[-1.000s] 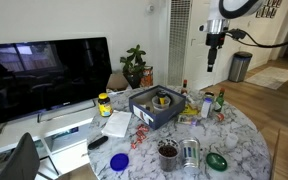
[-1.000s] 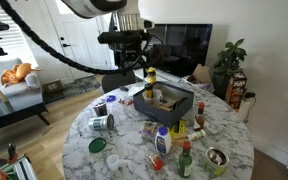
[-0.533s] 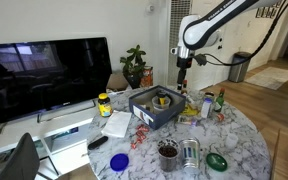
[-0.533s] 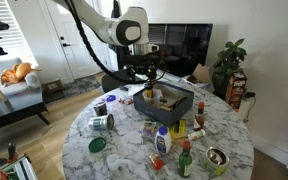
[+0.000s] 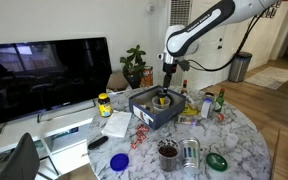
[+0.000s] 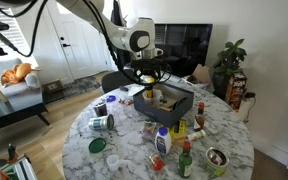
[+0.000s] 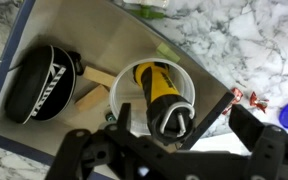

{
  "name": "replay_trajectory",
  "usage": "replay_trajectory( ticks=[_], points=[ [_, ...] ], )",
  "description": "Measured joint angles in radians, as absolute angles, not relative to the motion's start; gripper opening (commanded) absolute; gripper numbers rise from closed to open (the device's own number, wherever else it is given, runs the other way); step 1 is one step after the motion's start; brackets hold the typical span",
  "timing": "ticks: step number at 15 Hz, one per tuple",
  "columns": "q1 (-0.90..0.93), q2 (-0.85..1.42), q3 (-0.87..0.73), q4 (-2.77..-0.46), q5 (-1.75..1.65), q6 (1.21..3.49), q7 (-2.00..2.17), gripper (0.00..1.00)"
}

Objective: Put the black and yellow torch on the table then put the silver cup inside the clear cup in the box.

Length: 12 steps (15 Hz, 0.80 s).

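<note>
My gripper lowers around the torch's black end (image 5: 163, 93) (image 7: 172, 120) next and closes on the black and yellow torch, since that end stands upright between the open fingers.
The black and yellow torch (image 7: 162, 98) stands inside the clear cup (image 7: 119, 88) in the dark blue-grey box (image 7: 104, 35). My gripper (image 7: 174, 120) is open right above it, one finger on each side of the torch's black end, not closed on it. In both exterior views the gripper (image 5: 167, 82) (image 6: 149, 82) hangs just over the box (image 5: 149, 115) (image 6: 176, 104). The silver cup (image 5: 191, 152) (image 6: 101, 123) is on the marble table (image 5: 239, 140) (image 6: 134, 150), far from the gripper.
The box also holds a black oval case (image 7: 44, 85) and a wooden block (image 7: 92, 88). A dark cup (image 5: 168, 153), a yellow-capped jar (image 5: 104, 103), several bottles (image 5: 206, 102) and lids lie around the table. A TV (image 5: 44, 75) stands behind.
The arm has swung in from high at the side and come down over the box. The gripper now sits just above the torch. Nothing on the table has moved.
</note>
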State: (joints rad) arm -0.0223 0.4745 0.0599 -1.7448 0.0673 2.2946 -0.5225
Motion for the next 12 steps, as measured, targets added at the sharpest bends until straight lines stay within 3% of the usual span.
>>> replay_trajectory(
  ticks=[4,6,8,10,12],
  points=[
    [-0.047,0.552,0.094,-1.668,0.068,2.294,-0.532,0.99],
    [-0.056,0.584,0.106,-1.641,0.068,2.294,-0.533,0.90],
    [-0.061,0.610,0.111,-1.619,0.068,2.294,-0.533,0.69],
    [-0.063,0.630,0.112,-1.601,0.068,2.289,-0.533,0.58],
    [-0.065,0.645,0.112,-1.587,0.067,2.272,-0.533,0.41]
  ],
)
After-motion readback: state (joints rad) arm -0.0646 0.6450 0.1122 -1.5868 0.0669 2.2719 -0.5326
